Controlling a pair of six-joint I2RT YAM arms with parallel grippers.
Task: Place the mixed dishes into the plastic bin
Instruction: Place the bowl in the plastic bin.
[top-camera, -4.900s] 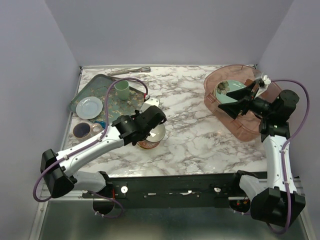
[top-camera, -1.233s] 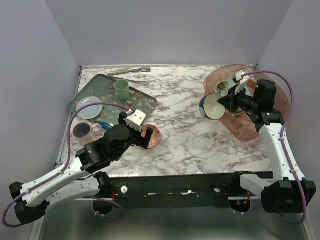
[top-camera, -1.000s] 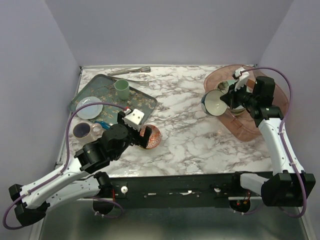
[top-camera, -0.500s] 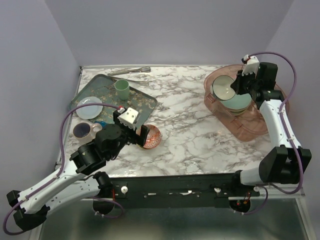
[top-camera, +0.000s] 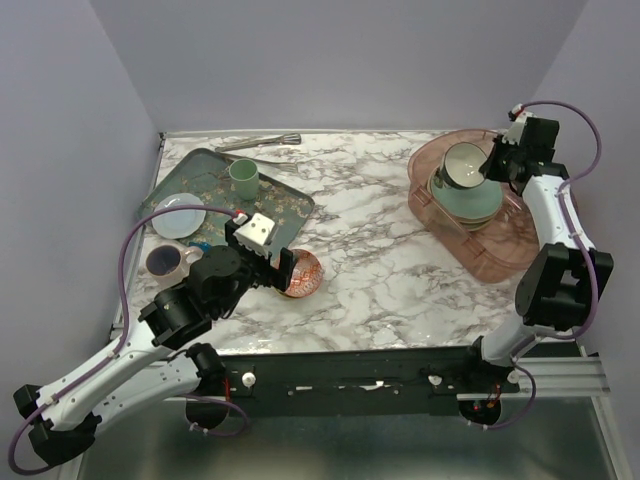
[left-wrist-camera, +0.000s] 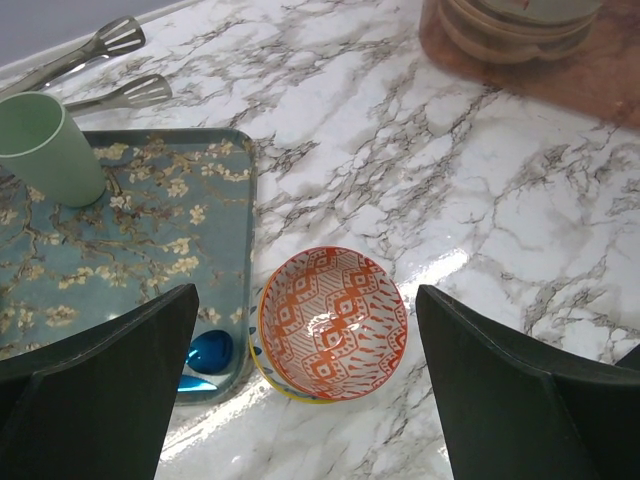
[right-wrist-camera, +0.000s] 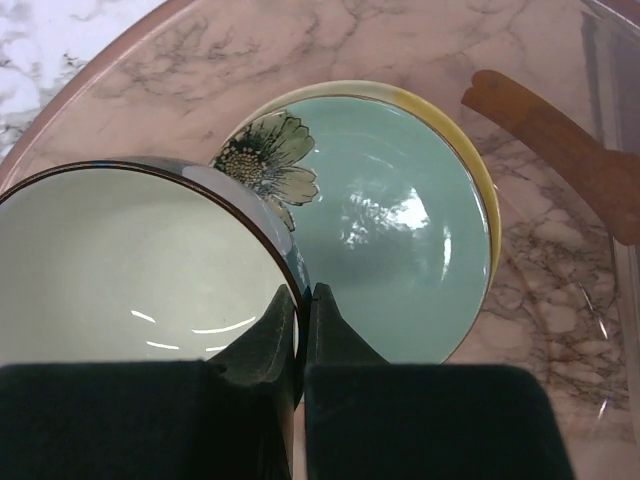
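Next, the right gripper lowers the cream-inside bowl onto the mint green plate and releases the bowl's rim, since that plate lies below the gripper, bare on top.
In the plastic bin lies a stack of plates, a mint green one with a flower on top and a yellow rim beneath. My right gripper is shut on the rim of a cream-inside bowl, held over that stack; whether it touches the plate I cannot tell. My left gripper hangs open above an orange-patterned bowl with a yellow-blue outside, on the table.
A dark-green floral tray at the left carries a green cup and a pale blue saucer. Metal tongs lie at the back. A mug with a dark inside sits near the table's left edge.
My right arm carried the cream-inside bowl from beside the bin's left rim to over the plate stack inside it. The left gripper opened over the orange bowl.
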